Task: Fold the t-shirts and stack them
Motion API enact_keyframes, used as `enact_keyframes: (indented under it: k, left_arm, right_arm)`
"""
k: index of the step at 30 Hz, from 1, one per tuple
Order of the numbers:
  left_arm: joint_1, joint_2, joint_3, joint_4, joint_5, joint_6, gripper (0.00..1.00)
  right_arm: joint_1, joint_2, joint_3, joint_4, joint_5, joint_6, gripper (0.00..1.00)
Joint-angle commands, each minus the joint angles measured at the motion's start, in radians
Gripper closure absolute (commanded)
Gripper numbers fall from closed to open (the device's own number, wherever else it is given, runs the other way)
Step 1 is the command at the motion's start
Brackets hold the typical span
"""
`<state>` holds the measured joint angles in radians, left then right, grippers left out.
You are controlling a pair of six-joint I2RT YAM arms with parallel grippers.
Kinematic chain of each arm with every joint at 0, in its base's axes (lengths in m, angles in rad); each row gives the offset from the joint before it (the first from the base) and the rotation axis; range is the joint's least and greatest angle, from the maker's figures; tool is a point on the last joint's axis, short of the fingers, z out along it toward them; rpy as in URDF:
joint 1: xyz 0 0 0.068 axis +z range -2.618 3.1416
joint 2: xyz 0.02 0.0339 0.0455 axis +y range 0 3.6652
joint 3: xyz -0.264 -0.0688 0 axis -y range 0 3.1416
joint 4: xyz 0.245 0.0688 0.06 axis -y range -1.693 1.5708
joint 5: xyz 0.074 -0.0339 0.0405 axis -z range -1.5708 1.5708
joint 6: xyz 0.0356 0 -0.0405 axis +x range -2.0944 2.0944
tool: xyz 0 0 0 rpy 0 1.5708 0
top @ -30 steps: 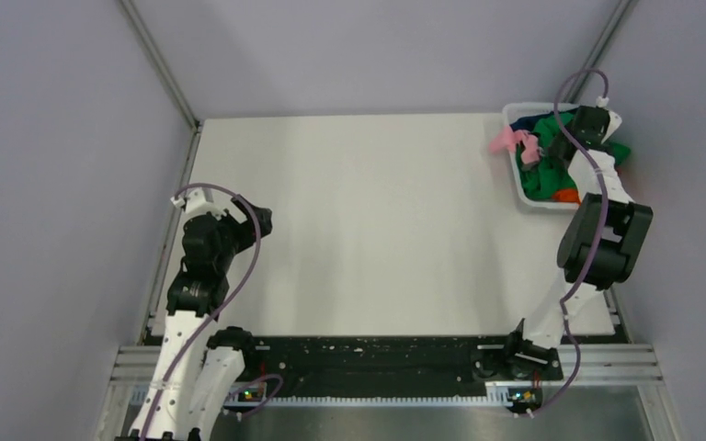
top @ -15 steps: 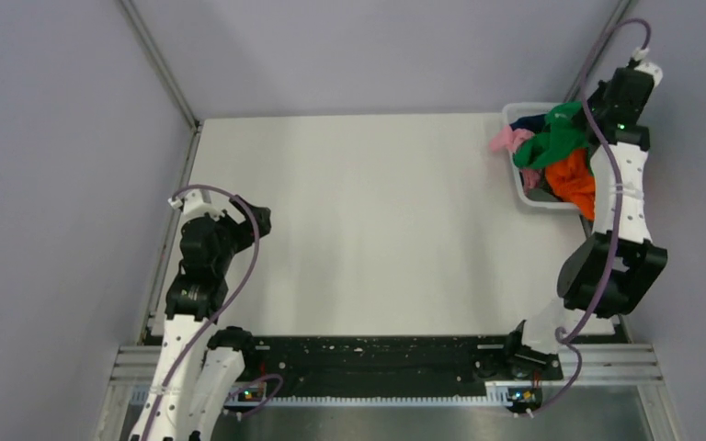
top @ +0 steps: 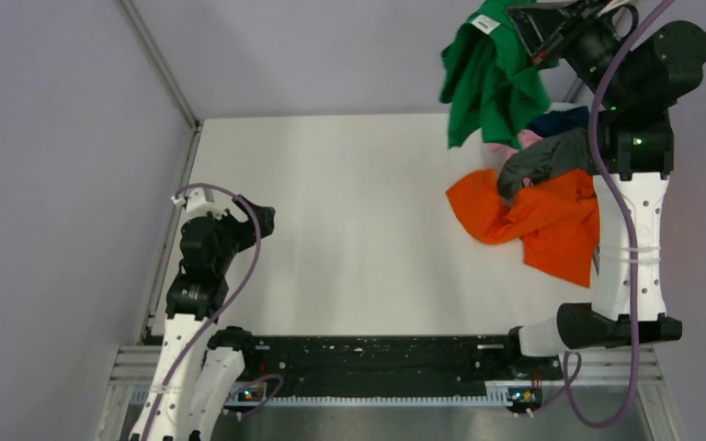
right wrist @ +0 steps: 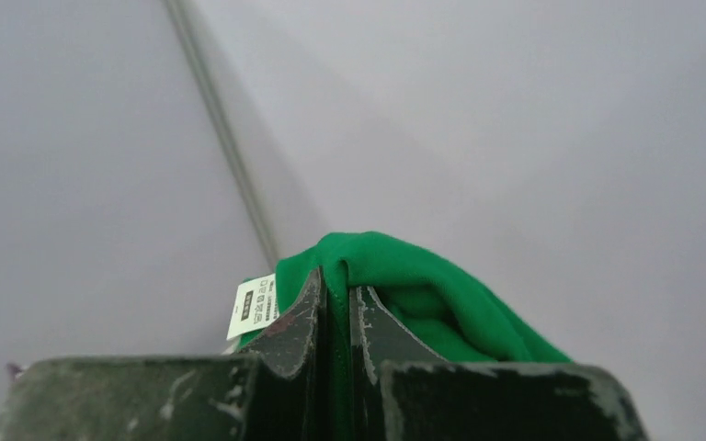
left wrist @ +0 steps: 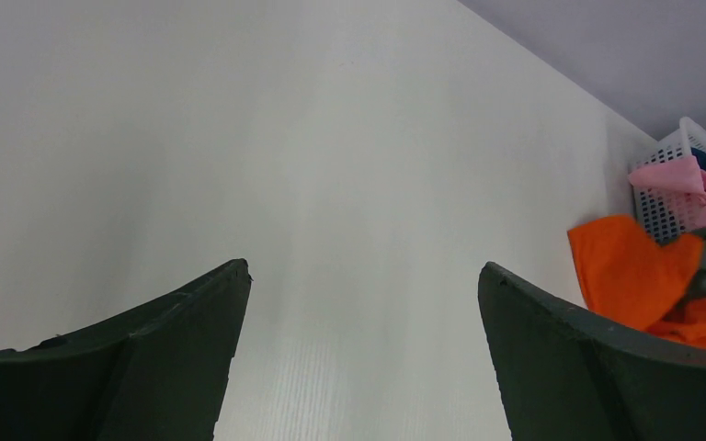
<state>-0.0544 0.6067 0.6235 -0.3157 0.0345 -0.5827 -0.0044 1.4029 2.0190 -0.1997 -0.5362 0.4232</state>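
Note:
My right gripper is above the table's bare middle, which lies below to the left in the top view, so I need to lower it that way next and release the t-shirt.
High over the table's far right corner, my right gripper [top: 520, 22] is shut on the bright green t-shirt [top: 487, 78], which hangs down from it. In the right wrist view the green cloth [right wrist: 423, 285] is pinched between the jaws of the right gripper [right wrist: 338, 283], with its white label [right wrist: 253, 308] beside them. An orange t-shirt [top: 533, 216] spills onto the table, and a grey one [top: 547, 156] lies over it. Navy [top: 556, 119] and pink [top: 513, 147] shirts sit behind. My left gripper [top: 257, 216] stays open at the left edge, holding nothing [left wrist: 363, 266].
The white basket [left wrist: 666, 207] stands at the far right corner, with pink cloth [left wrist: 680, 175] over its rim and the orange shirt [left wrist: 625, 271] in front of it. The right arm's upright links [top: 630, 230] stand beside the shirts. Walls close in on three sides.
My right gripper shut on the green shirt and rose high out of the basket. The orange shirt was dragged partly out onto the table. The left arm has not moved.

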Motion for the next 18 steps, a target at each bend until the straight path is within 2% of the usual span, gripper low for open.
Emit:
enact_keyframes:
  k: [1,4,7,12,15,16,18]
  left_arm:
    - [0.001,-0.002,0.002,0.046,0.029,-0.01,0.01]
    - [0.001,-0.003,0.012,0.036,0.03,-0.011,0.01]
    - [0.001,-0.008,0.012,0.033,0.027,-0.021,0.01]
    - [0.001,-0.007,-0.003,0.043,0.026,-0.037,0.01]
    - [0.001,0.006,0.001,0.034,0.031,-0.041,0.01]
    - [0.0,0.01,0.002,0.027,0.039,-0.04,0.01]
    - [0.0,0.021,-0.004,0.024,0.06,-0.044,0.01]
  right_arm:
    - [0.12,0.1,0.051,0.044,-0.155,0.023,1.0]
    - [0.206,0.13,0.035,0.044,-0.181,0.005,1.0]
    - [0.256,0.128,-0.043,0.033,-0.142,0.005,1.0]
    - [0.405,0.067,-0.492,0.146,-0.073,-0.038,1.0]
    - [0.43,0.1,-0.755,0.287,-0.077,-0.022,0.99]
    - [0.431,0.122,-0.82,0.282,-0.05,-0.024,0.92]
    - [0.43,0.159,-0.852,0.21,0.035,-0.077,0.61]
